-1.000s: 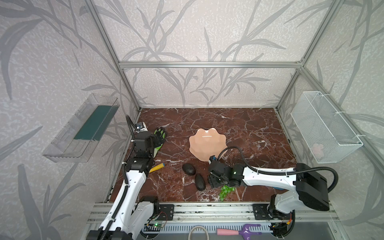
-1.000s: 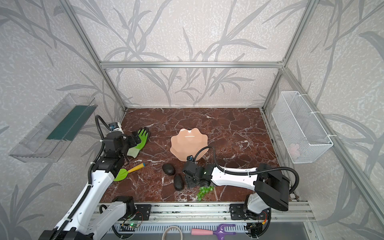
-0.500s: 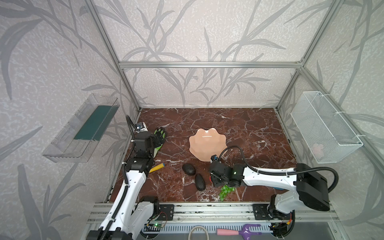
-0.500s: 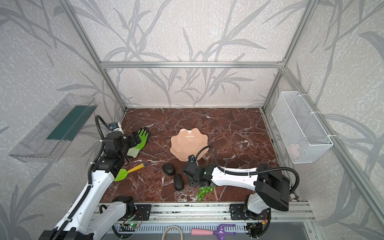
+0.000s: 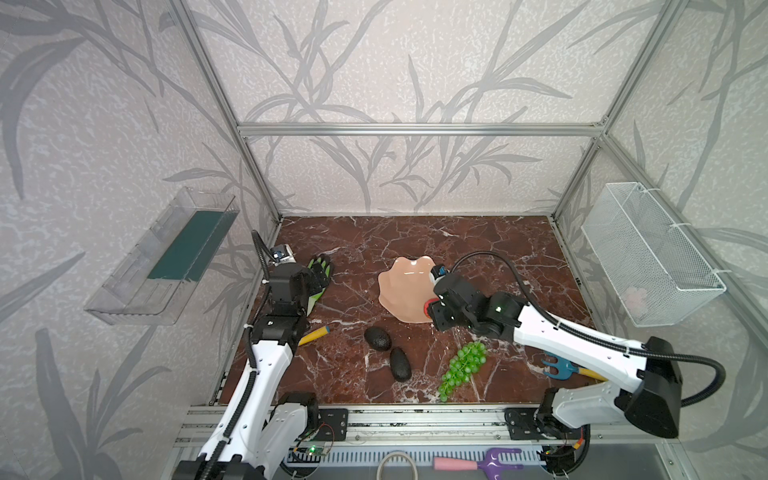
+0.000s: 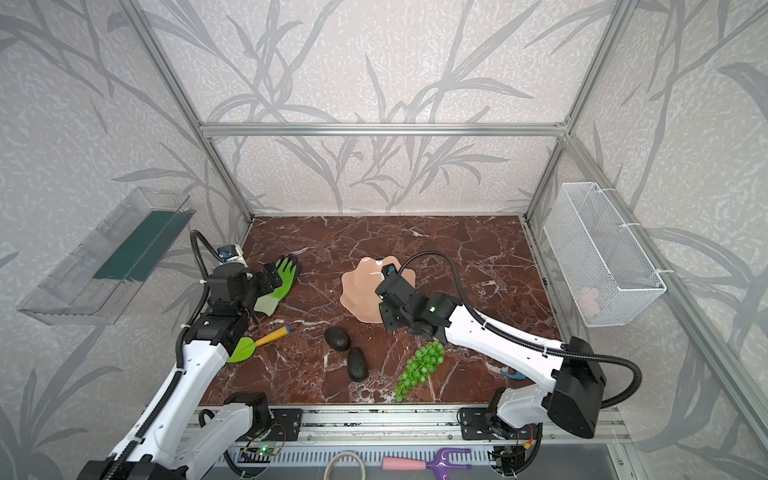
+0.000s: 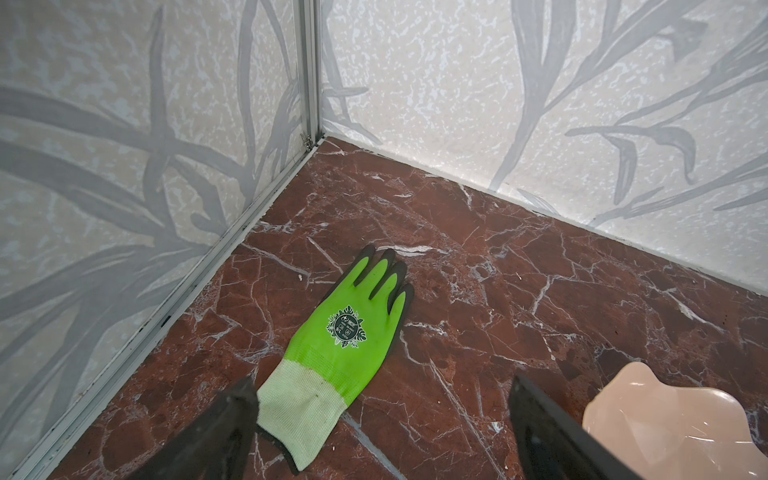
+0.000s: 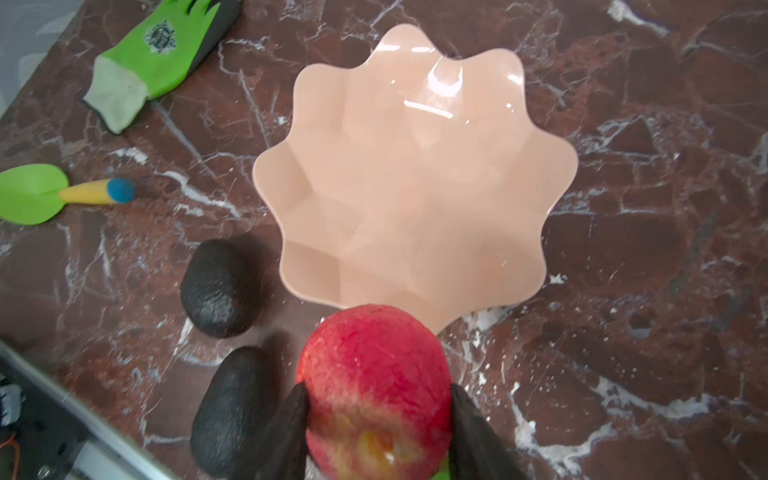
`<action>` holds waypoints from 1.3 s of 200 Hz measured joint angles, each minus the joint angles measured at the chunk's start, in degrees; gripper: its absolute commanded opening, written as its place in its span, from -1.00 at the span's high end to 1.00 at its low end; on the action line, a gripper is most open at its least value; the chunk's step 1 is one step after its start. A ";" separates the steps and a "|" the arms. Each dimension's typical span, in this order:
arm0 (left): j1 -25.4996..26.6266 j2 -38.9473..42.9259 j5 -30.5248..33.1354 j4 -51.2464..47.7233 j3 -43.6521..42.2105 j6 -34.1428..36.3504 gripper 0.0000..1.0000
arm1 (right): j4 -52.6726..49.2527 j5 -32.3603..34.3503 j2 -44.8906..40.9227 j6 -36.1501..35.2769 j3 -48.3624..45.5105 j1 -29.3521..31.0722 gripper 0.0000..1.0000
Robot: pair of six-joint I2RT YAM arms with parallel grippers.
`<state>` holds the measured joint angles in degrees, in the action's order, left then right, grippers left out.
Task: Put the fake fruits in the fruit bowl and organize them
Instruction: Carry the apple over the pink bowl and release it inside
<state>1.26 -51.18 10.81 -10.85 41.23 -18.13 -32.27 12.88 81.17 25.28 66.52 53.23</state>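
Observation:
My right gripper moves outward past the bowl's near rim next, lowers into the bowl's middle point(image 8: 409, 190) and frees the red fruit point(image 8: 376, 382), as the fruit bowl is empty.
My right gripper point(image 8: 378, 419) is shut on the small red fruit point(image 8: 376, 382), held above the table at the near rim of the peach-pink fruit bowl point(image 8: 415, 187). The bowl point(image 5: 401, 286) holds nothing. In both top views two dark avocados point(image 5: 377, 338) point(image 5: 400, 364) lie in front of the bowl, and the green grapes point(image 5: 463, 370) lie to their right under the right arm. My left gripper point(image 7: 382, 415) stands open over the table at the far left, just above the cuff of the green glove point(image 7: 349, 332), with nothing between its fingers.
A green trowel point(image 6: 245, 347) lies left of the avocados. A blue hand fork point(image 5: 559, 368) lies under the right arm. A white wire basket point(image 5: 648, 257) hangs on the right wall and a clear tray point(image 5: 166, 257) on the left wall.
The right gripper closed on the red fruit near the grapes and rose with it toward the bowl's near rim. The left arm has not moved.

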 measured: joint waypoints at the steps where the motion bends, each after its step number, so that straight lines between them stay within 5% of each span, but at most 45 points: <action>1: 0.00 0.00 0.02 0.00 -0.02 0.00 -0.87 | 0.13 -0.07 0.42 -0.26 0.28 -0.22 0.23; 87: -0.22 0.00 0.17 -0.09 -0.02 0.00 -0.87 | 6.62 -6.45 22.47 -9.31 12.55 -7.69 0.22; 191: -0.26 0.00 0.11 -0.09 0.00 -0.61 -0.87 | 8.44 -9.44 37.33 -11.45 20.33 -11.26 0.17; 260: -0.28 0.00 0.09 -5.07 1.44 -2.60 -0.83 | 8.66 -10.45 38.10 -11.19 21.35 -11.37 -0.39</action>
<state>0.97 -51.18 10.90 -15.92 42.68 -20.73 -23.62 2.44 119.26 14.09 87.88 41.87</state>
